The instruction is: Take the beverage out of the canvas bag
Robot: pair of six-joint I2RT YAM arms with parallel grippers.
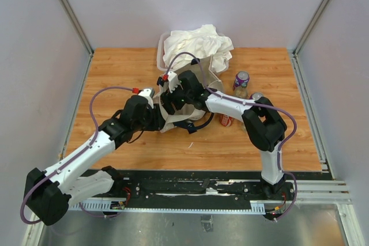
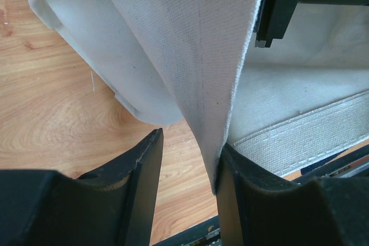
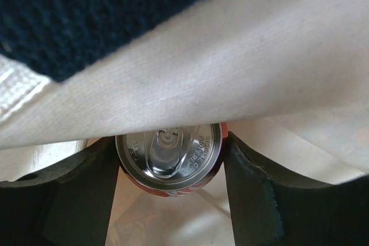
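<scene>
Next, my right gripper will lift from the bag (image 1: 170,124), lower by the other red can and release, as bare tabletop lies on the side of that can nearer to me in the top view.
The cream canvas bag (image 1: 170,124) lies mid-table with its navy strap (image 1: 193,125) trailing toward me. My right gripper (image 1: 173,99) reaches into the bag's mouth. In the right wrist view the gripper (image 3: 170,142) is shut on a red beverage can (image 3: 168,151) with a silver top, inside the bag. A fold of canvas (image 3: 230,67) and navy strap (image 3: 86,10) hang over the can. My left gripper (image 1: 160,118) is at the bag's left edge. In the left wrist view it (image 2: 190,139) stands open, with a canvas flap (image 2: 190,44) hanging between the jaws against the right finger (image 2: 242,188).
A clear tub (image 1: 161,50) with a white cloth heap (image 1: 196,44) stands behind the bag. A purple can (image 1: 241,83) stands to the right, a silver-topped can (image 1: 256,96) beside the right arm, and a red can (image 1: 226,120) lies under that arm. Grey walls enclose the wooden table.
</scene>
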